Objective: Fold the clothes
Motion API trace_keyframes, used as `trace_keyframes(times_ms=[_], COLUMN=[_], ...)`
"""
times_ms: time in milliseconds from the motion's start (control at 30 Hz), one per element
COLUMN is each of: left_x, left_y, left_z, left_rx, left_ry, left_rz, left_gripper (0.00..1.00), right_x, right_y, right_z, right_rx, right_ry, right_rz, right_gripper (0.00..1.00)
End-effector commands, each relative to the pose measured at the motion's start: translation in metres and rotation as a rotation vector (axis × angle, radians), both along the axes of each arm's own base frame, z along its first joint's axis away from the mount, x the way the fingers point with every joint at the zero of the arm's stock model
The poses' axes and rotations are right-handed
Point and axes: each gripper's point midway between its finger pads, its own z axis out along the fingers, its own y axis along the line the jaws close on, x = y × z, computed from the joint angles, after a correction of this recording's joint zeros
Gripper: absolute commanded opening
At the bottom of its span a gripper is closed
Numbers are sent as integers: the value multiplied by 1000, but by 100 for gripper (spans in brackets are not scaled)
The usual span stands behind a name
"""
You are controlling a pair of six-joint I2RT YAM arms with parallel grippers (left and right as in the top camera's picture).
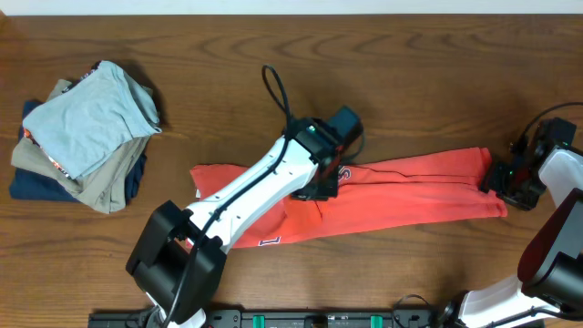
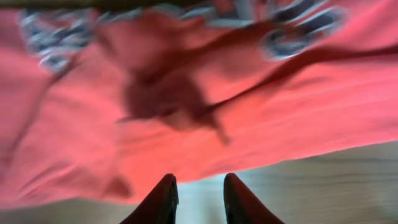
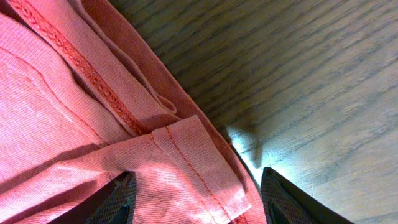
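My right gripper needs to turn in line with the shirt's hem next and close there, because the shirt's hemmed corner (image 3: pixel 200 169) lies at an angle between its spread fingers.
The clothes, a coral-red T-shirt (image 1: pixel 410 187), lie folded into a long strip across the middle of the wooden table. White dark-outlined lettering shows near its centre. My left gripper (image 1: pixel 319 187) hovers over the strip's middle. In the left wrist view the left gripper (image 2: pixel 199 180) is open, with bare table between the fingertips and the shirt (image 2: pixel 280 124) just beyond them. My right gripper (image 1: pixel 506 182) sits at the strip's right end. In the right wrist view the right gripper (image 3: pixel 199 173) stands wide apart, straddling a hemmed corner of the shirt (image 3: pixel 62 112) without pinching it.
A pile of folded garments (image 1: pixel 86 132) sits at the far left, light blue-grey on top of khaki and navy. A black cable (image 1: pixel 276 91) loops up behind the left arm. The brown table (image 1: pixel 410 73) extends behind the shirt.
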Motion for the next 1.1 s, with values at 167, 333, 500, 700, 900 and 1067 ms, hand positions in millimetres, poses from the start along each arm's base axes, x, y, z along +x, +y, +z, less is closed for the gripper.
trace_keyframes(times_ms=[167, 333, 500, 700, 900, 1067], left_x=[-9, -7, -6, 22, 46, 52], left_y=[30, 27, 29, 39, 67, 85], left_z=[-1, -25, -58, -68, -68, -58], left_rx=[132, 107, 88, 52, 22, -31], left_ry=[26, 4, -16, -61, -54, -9], left_rz=[8, 12, 18, 96, 213, 272], left_gripper=[19, 19, 19, 23, 25, 27], right_x=[0, 0, 0, 0, 13, 21], right_y=[0, 0, 0, -1, 2, 9], right_z=[2, 2, 2, 2, 4, 5], right_rx=[5, 5, 4, 1, 13, 39], right_ry=[-10, -8, -8, -9, -67, -113], right_rz=[1, 1, 15, 41, 121, 222], right_gripper=[61, 61, 62, 60, 58, 57])
